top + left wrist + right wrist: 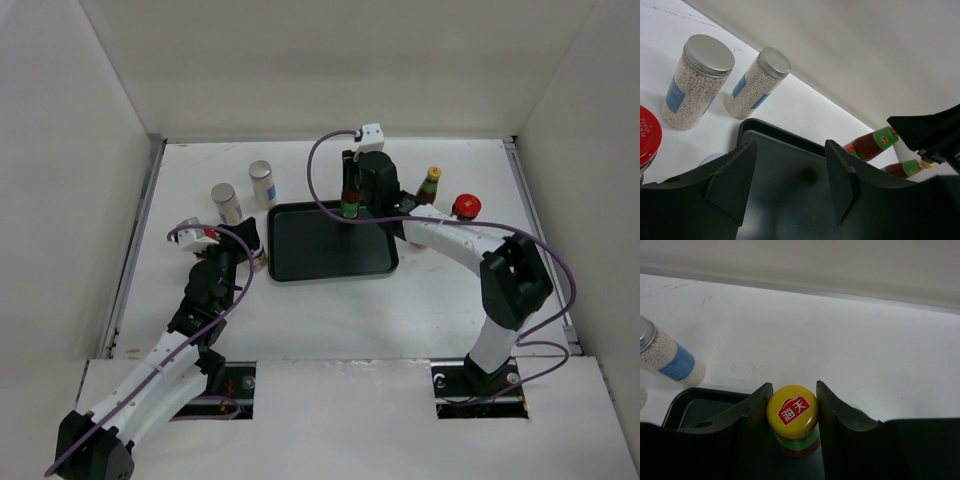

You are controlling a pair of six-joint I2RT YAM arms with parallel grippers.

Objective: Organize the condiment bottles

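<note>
The bottle in my right gripper should go down next, to the left in the top view, onto the empty bottom of the tray by the tray's far rim, and I should let go of it there.
My right gripper (350, 203) is shut on a slim yellow-capped sauce bottle (792, 412) and holds it upright over the far edge of the black tray (330, 262). A second sauce bottle (430, 185) and a red-capped jar (465, 207) stand right of the tray. Two white silver-lidded shakers (226, 203) (262, 183) stand left of it; they also show in the left wrist view (697, 82) (758, 82). My left gripper (790, 150) is open and empty at the tray's left edge. Another red cap (647, 135) sits beside it. A small jar (258, 258) is partly hidden by the left gripper.
White walls enclose the table on three sides. The tray's floor (785, 190) lies just ahead of the left fingers. The right arm (510, 285) arches over the table's right side.
</note>
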